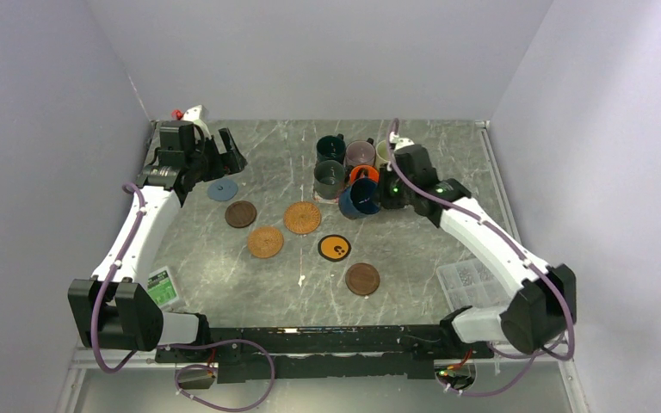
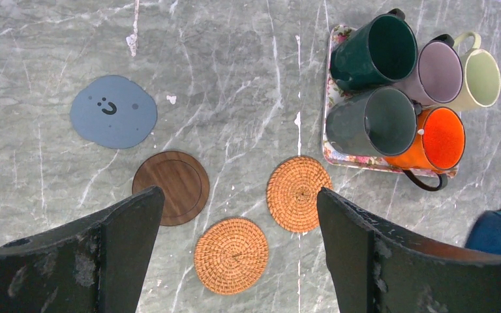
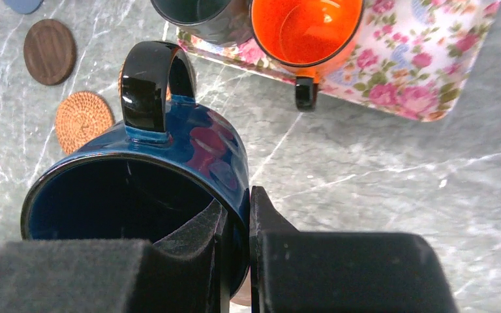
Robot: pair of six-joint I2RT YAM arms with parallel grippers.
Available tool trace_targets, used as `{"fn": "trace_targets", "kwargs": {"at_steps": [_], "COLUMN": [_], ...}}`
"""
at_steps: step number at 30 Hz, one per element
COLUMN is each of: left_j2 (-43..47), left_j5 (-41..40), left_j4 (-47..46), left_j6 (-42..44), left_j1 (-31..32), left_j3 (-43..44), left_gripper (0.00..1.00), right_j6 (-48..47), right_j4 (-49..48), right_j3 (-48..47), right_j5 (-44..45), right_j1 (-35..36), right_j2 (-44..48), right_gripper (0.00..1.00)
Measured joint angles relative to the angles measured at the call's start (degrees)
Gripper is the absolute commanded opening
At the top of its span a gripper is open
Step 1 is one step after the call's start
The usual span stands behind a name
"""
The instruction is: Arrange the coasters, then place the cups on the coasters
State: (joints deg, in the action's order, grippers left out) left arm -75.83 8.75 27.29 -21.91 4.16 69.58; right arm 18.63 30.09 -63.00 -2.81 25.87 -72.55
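The navy blue cup should go to the left in the top view next, and my right gripper will set it down onto the woven coaster nearest the mat (image 1: 302,218). That coaster is empty.
My right gripper (image 3: 235,202) is shut on the wall of the navy blue cup (image 3: 169,150), one finger inside and one outside, and holds it tilted beside the mat. The dark green (image 2: 372,52), dark grey (image 2: 372,122), mauve (image 2: 438,72), cream (image 2: 483,78) and orange (image 2: 440,138) cups stand clustered on the floral mat. On the table lie the coasters: grey-blue (image 1: 222,190), dark brown (image 1: 241,214), two tan woven (image 1: 302,218) (image 1: 265,242), black with yellow centre (image 1: 335,248) and another dark brown (image 1: 362,279). My left gripper (image 2: 238,195) hangs open above them, holding nothing.
The floral rectangular mat (image 3: 424,72) lies at the back centre under the cups. A clear plastic box (image 1: 469,284) sits near the right arm's base. A green card (image 1: 162,286) lies by the left arm. A small red and white object (image 1: 185,114) sits in the back left corner.
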Motion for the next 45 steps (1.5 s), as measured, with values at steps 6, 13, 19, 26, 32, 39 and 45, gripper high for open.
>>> {"fn": "trace_targets", "kwargs": {"at_steps": [6,13,19,26,32,39,45], "left_j2": [0.0,0.0,0.1,0.6,0.7,0.7,0.7], "left_j5": [0.0,-0.1,-0.2,-0.2,-0.2,-0.2,-0.2], "left_j4": [0.0,0.0,0.0,0.0,0.0,0.0,0.0], "left_j6": [0.0,0.0,0.0,0.0,0.0,0.0,0.0], "left_j1": [0.1,0.1,0.1,0.1,0.1,0.1,0.1], "left_j3": [0.0,0.0,0.0,0.0,0.0,0.0,0.0], "left_gripper": [0.94,0.94,0.94,0.94,0.94,0.94,0.94], "right_j6": [11.3,21.2,28.0,28.5,25.4,23.1,21.6], "right_j4": [2.1,4.6,10.5,13.4,14.1,15.9,17.1], "right_j3": [-5.6,-14.5,-24.6,-32.2,-34.8,-39.4,-41.1], "right_j5": [9.0,18.3,25.7,28.0,26.4,23.9,23.0], "right_j1": [10.0,18.3,21.4,22.8,22.6,21.7,20.7], "right_j2": [-9.8,-22.1,-31.9,-39.1,-42.9,-46.8,-48.4], "right_gripper": [0.00,0.00,0.00,0.00,0.00,0.00,0.00]}}
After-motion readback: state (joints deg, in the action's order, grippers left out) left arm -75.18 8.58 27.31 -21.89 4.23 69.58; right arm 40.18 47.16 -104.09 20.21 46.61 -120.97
